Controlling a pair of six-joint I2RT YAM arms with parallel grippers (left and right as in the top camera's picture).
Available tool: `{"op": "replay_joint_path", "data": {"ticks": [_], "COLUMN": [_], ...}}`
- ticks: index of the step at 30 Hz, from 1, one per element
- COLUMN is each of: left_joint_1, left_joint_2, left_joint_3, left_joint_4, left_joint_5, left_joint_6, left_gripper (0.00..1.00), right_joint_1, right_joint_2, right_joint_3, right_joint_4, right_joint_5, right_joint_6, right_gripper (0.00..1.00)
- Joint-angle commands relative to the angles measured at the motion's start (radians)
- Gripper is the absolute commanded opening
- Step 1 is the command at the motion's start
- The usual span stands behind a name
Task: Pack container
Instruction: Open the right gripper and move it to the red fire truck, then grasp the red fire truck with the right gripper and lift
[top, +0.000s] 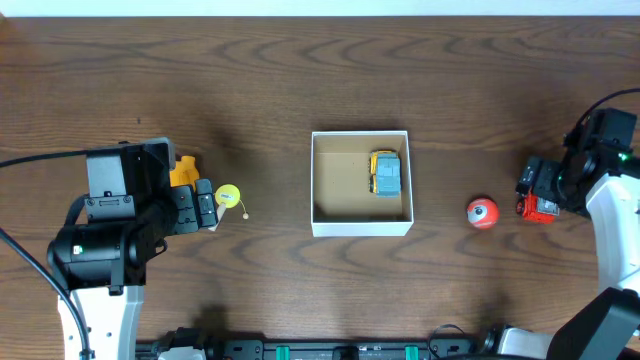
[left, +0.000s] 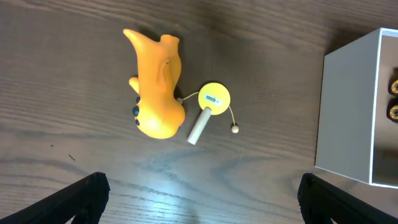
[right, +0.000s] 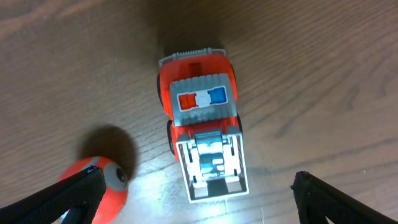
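Note:
The red toy truck gets my right gripper next, which comes down to its grey-roofed cab (top: 543, 207) (right: 201, 99) with one finger on either side.
The container (top: 318, 178), a white-walled square box with a tan inside, sits at the table's middle and holds a yellow-and-grey toy car (top: 385, 172); its wall shows in the left wrist view (left: 345, 112). My left gripper (left: 200, 199) is open above the table, near an orange toy figure (left: 157, 87) and a yellow disc with a peg (left: 212, 99). My right gripper (right: 199, 196) is open over a red toy truck (right: 202, 118), with a red ball (right: 106, 183) beside its left finger.
In the overhead view the orange figure (top: 183, 170) and yellow disc (top: 228, 196) lie left of the box. The red ball (top: 482, 212) and red truck (top: 540, 205) lie right of it. Dark wood table (top: 300, 80) all round.

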Motion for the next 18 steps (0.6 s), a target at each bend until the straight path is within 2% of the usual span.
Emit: {"op": "replay_joint_path", "data": {"ticks": [1,18], "left_joint_1": [0.003,0.003], "left_joint_2": [-0.002,-0.002], "left_joint_3": [0.017,0.017], "left_joint_4": [-0.003,-0.003], "left_joint_5": [-0.004,-0.004], "left_joint_6": [-0.009,-0.009], "left_gripper": [0.98,0.98], "right_joint_1": [-0.012,-0.024], "right_joint_2": [0.003,0.061], "right_joint_3": [-0.029,-0.057], "right_joint_4": [0.03,0.111], "right_joint_5": [-0.007,-0.012], "right_joint_6": [-0.047,-0.049], "right_gripper": [0.99,0.99]}}
